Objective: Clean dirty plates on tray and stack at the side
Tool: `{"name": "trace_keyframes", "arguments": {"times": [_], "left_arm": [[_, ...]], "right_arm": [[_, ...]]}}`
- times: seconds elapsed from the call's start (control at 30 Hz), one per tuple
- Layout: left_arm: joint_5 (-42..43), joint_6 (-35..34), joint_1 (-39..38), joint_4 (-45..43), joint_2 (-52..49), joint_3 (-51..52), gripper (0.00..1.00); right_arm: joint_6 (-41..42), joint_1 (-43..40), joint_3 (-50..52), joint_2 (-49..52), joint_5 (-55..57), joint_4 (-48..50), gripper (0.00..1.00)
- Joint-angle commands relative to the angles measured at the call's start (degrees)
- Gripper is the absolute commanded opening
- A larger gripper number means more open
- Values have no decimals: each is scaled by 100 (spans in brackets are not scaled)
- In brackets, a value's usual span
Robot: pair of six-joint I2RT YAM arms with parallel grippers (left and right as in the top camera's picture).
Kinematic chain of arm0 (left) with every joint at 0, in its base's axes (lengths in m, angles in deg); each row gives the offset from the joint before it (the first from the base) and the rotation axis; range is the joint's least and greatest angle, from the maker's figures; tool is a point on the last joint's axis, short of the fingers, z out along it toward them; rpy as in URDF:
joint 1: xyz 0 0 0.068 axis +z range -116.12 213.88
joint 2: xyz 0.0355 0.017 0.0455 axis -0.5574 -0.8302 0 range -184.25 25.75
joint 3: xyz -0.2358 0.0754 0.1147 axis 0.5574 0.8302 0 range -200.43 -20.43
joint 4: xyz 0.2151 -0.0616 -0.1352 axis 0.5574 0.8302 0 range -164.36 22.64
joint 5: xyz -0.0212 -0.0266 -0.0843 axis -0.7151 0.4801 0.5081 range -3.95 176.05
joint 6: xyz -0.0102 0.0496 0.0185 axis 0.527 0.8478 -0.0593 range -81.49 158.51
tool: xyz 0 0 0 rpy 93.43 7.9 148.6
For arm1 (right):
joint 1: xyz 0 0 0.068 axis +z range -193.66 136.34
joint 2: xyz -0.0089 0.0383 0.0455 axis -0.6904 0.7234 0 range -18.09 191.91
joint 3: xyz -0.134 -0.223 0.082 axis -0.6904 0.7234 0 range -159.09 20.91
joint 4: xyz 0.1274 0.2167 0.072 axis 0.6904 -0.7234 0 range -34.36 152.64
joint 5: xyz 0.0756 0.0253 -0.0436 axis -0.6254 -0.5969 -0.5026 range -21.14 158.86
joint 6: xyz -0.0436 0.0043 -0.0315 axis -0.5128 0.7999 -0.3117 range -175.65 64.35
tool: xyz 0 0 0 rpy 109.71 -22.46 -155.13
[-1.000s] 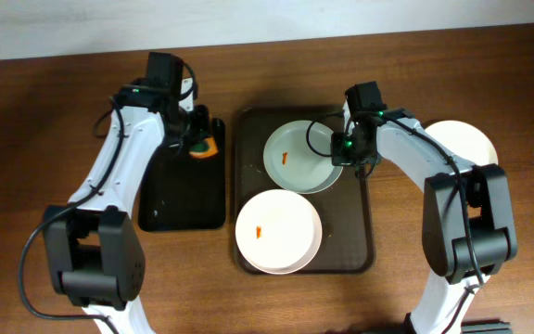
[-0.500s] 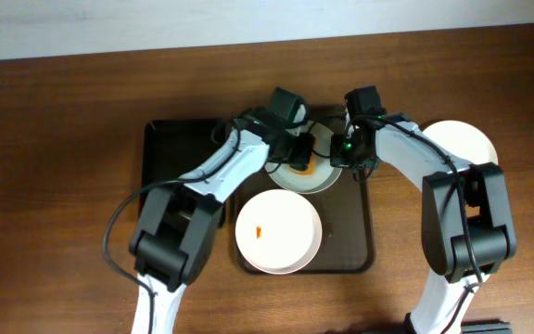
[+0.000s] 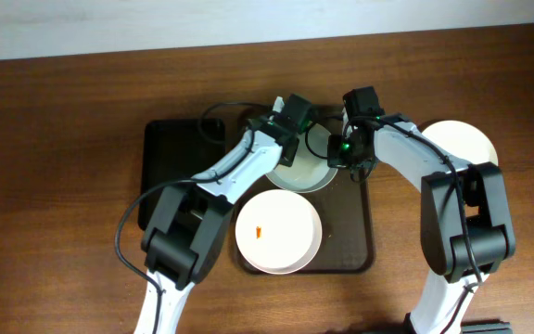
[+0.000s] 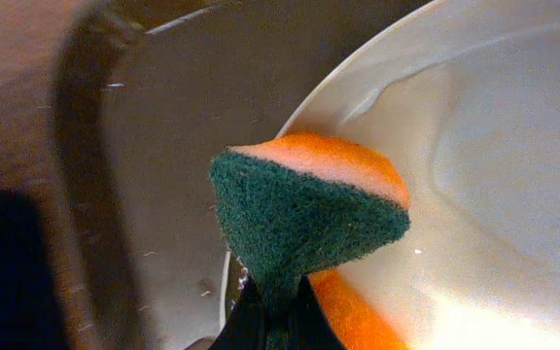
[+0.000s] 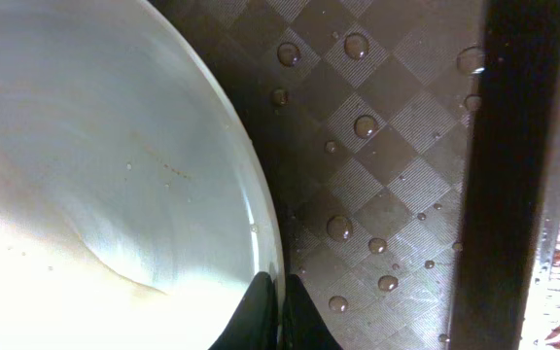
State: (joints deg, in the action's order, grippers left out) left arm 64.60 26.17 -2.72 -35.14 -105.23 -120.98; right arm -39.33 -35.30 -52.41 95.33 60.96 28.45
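My left gripper will next lift off the back plate and then move across past the brown tray's edge over the smaller black tray (image 3: 177, 156) (image 4: 6, 274), whose bottom is clear.
The dark brown tray (image 3: 371, 232) holds two white plates. The back plate (image 3: 310, 173) is gripped at its right rim by my right gripper (image 3: 345, 154), which is shut on the rim (image 5: 278, 309) in the right wrist view. My left gripper (image 3: 296, 130) is shut on a green-and-orange sponge (image 4: 309, 216) and holds it over the back plate's far-left rim (image 4: 494, 194). The front plate (image 3: 286, 243) has a small orange smear (image 3: 261, 231). A third plate (image 3: 464, 143) lies on the table to the right of the tray.
A smaller black tray (image 3: 179, 153) lies left of the brown tray, partly under my left arm. Water drops dot the brown tray's textured floor (image 5: 377, 146). A pale wall runs along the table's far edge.
My left arm carried the sponge from the black tray to the back plate, then slid it toward the plate's far rim. The right gripper stayed on the plate's rim.
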Motion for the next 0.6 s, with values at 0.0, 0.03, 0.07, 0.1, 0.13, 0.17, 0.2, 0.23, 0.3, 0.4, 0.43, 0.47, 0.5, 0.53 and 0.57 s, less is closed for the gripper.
{"name": "trace_keyframes", "arguments": {"times": [0.0, 0.03, 0.07, 0.1, 0.13, 0.17, 0.2, 0.23, 0.3, 0.4, 0.43, 0.47, 0.5, 0.53, 0.57], "left_arm": [[-1606, 129, -26, 737, -219, -457, 0], [-1606, -103, -24, 1084, -219, -730, 0], [-1606, -442, 20, 1458, -219, -1043, 0], [-1600, -710, 72, 1801, -219, -1340, 0], [-1578, -892, 131, 2094, -219, -1598, 0], [-1523, -1062, 223, 2511, -216, -1954, 0], [-1292, -1062, 321, 2887, -210, -2273, 0], [-1025, -1062, 424, 3261, -201, -2559, 0], [-273, -1058, 715, 4122, -164, -3178, 0], [815, -684, 1228, 5077, -11, -3471, 0], [857, -597, 1351, 5335, -11, -3471, 0], [826, -516, 1504, 5504, -13, -3368, 0], [826, -439, 1626, 5512, -13, -3230, 0], [826, -426, 1751, 5486, -13, -3047, 1], [844, -428, 1923, 5383, -13, -2736, 2]], "right_arm": [[-57, -9, 149, 170, 234, -155, 4], [-57, -9, 149, 173, 234, -173, 4], [-57, -11, 149, 170, 234, -195, 4], [-57, -13, 149, 170, 234, -203, 4], [-59, -13, 149, 170, 234, -205, 4], [-59, -13, 149, 170, 234, -203, 4], [-61, -13, 149, 170, 234, -203, 4], [-63, -13, 149, 170, 234, -203, 4], [-85, -13, 149, 170, 236, -199, 4], [-299, -13, 149, 170, 232, -179, 4], [-407, -13, 149, 170, 234, -175, 4], [-404, -15, 149, 170, 232, -177, 4], [-404, -13, 149, 170, 232, -177, 4], [-402, -13, 149, 170, 229, -179, 4], [-402, -13, 149, 170, 227, -179, 4]]}}
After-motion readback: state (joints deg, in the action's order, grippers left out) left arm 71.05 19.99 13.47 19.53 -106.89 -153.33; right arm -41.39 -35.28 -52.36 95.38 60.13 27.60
